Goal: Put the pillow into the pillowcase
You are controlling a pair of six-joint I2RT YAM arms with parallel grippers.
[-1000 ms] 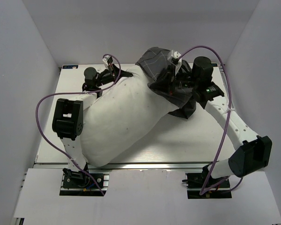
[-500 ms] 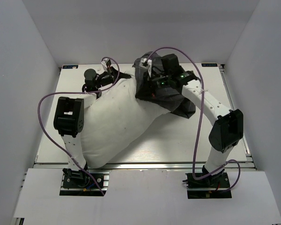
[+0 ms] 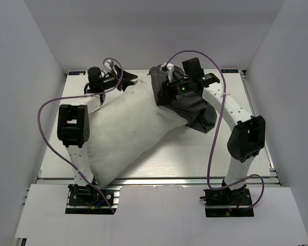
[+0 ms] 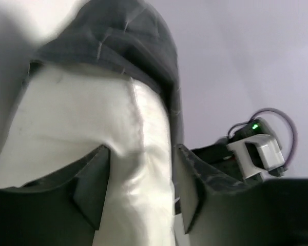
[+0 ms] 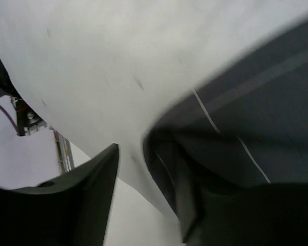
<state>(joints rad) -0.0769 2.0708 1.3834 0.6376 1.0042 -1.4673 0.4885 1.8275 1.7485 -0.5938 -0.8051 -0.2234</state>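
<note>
My left gripper first lifts back across the pillow next, then lowers to just inside the pillow's near edge (image 3: 167, 126), bare by the pillowcase's opening.
The off-white pillow (image 3: 128, 128) lies slantwise across the table, its far right end inside the dark grid-patterned pillowcase (image 3: 195, 107). My left gripper (image 3: 124, 83) is at the pillow's far left corner. In the left wrist view its jaws (image 4: 139, 189) stand open astride the pillow's seamed edge (image 4: 138, 154), with the pillowcase (image 4: 118, 41) capping the pillow beyond. My right gripper (image 3: 165, 92) is at the pillowcase's mouth on top of the pillow. Its jaws (image 5: 143, 200) are open, the pillowcase hem (image 5: 159, 154) lying by the right finger and the pillow (image 5: 92, 61) bulging above.
White walls close in the table (image 3: 205, 154) on three sides. Purple cables loop over both arms (image 3: 46, 133). The right arm's wrist camera (image 4: 259, 148) shows past the pillow in the left wrist view. The table's metal frame (image 5: 61, 148) shows at the left of the right wrist view.
The right arm swung left, dragging the pillowcase further over the pillow's end. Both grippers, shut a second ago, have opened. The left gripper shifted slightly back and left.
</note>
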